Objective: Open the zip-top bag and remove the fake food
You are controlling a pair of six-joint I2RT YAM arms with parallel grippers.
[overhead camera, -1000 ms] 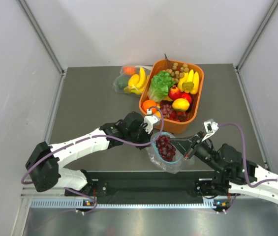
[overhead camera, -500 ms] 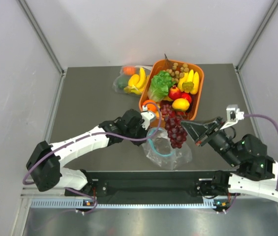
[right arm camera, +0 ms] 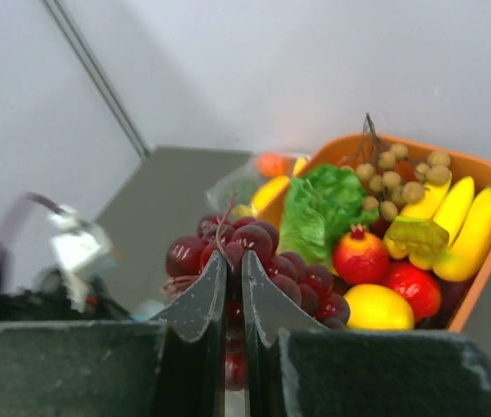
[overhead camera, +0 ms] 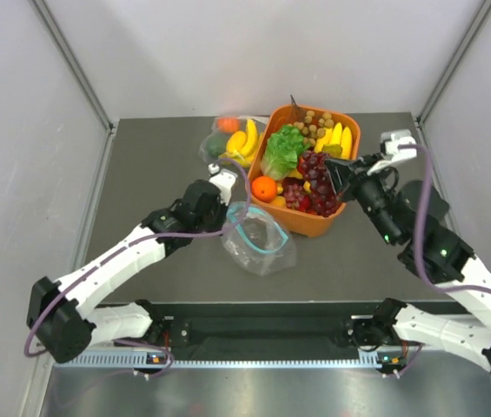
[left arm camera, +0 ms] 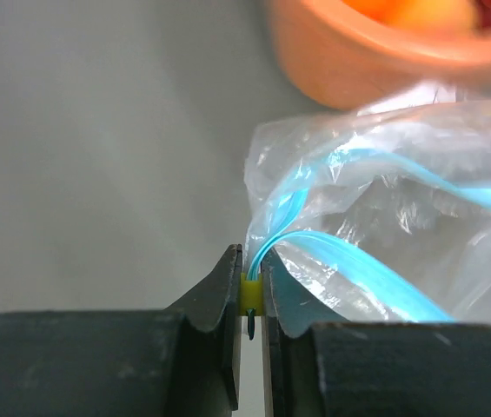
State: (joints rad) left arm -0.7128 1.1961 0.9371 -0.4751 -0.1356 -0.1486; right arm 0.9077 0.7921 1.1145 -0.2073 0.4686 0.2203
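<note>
I need to tip my right gripper downward next, lower it into the near end of the basket beside the orange and open it, because the dark red grape bunch still hangs above the basket.
The zip-top bag (overhead camera: 261,250) lies crumpled on the table in front of the basket, its teal strip open in a loop, and it looks empty. My left gripper (overhead camera: 227,228) is shut on the bag's strip at its yellow slider; the left wrist view shows the jaws (left arm camera: 251,280) pinching it, with the bag (left arm camera: 401,200) spreading to the right. My right gripper (overhead camera: 335,179) is shut on a dark red grape bunch (overhead camera: 315,174) and holds it above the orange basket. In the right wrist view the grapes (right arm camera: 267,243) bulge around the shut gripper (right arm camera: 235,271).
The orange basket (overhead camera: 346,130) at the back centre holds lettuce (overhead camera: 282,149), bananas, a lemon, a red apple, an orange (overhead camera: 264,188) and pale grapes. A second clear bag with yellow bananas (overhead camera: 232,141) lies left of it. Grey walls close both sides.
My right gripper has lifted the grape bunch out of the bag and carried it back over the basket. My left gripper has pulled the bag left and away from the table's front edge.
</note>
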